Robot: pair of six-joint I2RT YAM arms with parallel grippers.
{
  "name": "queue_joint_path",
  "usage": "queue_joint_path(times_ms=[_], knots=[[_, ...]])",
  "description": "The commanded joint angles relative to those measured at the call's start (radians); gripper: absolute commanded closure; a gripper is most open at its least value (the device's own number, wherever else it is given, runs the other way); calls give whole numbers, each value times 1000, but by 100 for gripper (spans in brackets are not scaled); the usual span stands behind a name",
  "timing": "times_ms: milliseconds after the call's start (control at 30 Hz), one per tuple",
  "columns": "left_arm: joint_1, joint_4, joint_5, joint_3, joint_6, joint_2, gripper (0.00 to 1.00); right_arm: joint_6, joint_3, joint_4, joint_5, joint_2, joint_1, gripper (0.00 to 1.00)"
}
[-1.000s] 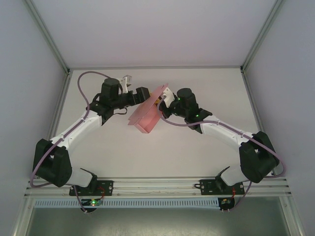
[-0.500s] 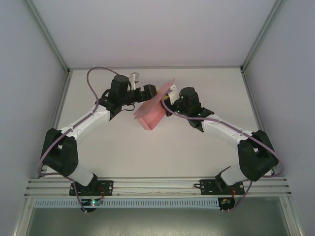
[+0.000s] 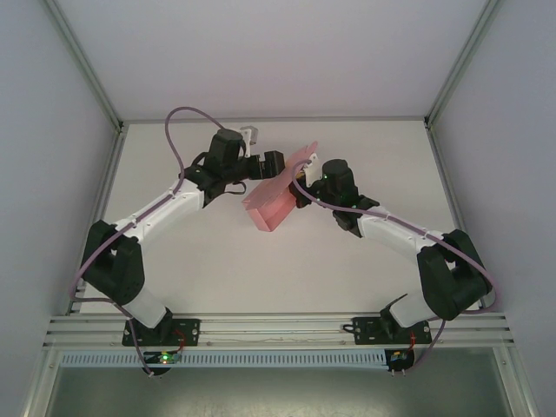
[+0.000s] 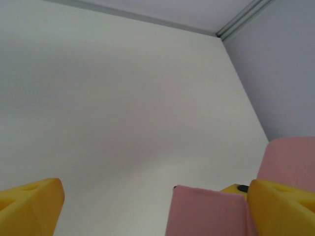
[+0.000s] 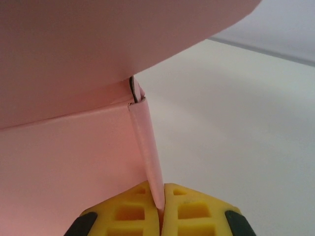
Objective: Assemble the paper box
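Observation:
I will next lower my right gripper back toward the base, turn the tilted box level, and let it go on the bare tabletop, which lies below the gripper.
The pink paper box (image 3: 273, 205) hangs tilted above the middle of the table, one flap (image 3: 301, 160) standing up at its far end. My right gripper (image 3: 300, 186) holds it from the right. In the right wrist view that gripper (image 5: 161, 207) is shut on a thin side wall of the box (image 5: 69, 162), and a broad pink panel spreads overhead. My left gripper (image 3: 279, 166) has come up against the box's far left edge. In the left wrist view it (image 4: 155, 212) stands open, with pink card (image 4: 206, 212) between the fingers, close to the right finger (image 4: 283, 206).
The white table (image 3: 217, 261) spreads around the box, closed in by grey walls and a metal frame at the back (image 3: 269, 119). The arms' mounting rail (image 3: 278, 326) runs along the near edge. Purple cables loop over both arms.
My left arm has stretched to the right, bringing its open gripper up to the box. The right gripper and the box have shifted slightly right.

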State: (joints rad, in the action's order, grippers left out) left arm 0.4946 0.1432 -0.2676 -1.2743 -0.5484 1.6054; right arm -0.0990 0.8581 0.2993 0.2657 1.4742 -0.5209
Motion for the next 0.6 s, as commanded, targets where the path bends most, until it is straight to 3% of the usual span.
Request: queue_joint_path(times_ms=[0,267,433,567], knots=[[133,309,-77,19,144,11,0,-57,55,245,-41,-66,-10,100],[-67,436,220,-57,115,-105,0,-148,-64,-232,-202,-136,-10,100],[-155,512,299,-113,130,-104,0,-319,-90,-392,-287,-108,-10,100],[-193,490,323,-60,99,-130,0,-436,-38,-508,-348,-7,-14,100]])
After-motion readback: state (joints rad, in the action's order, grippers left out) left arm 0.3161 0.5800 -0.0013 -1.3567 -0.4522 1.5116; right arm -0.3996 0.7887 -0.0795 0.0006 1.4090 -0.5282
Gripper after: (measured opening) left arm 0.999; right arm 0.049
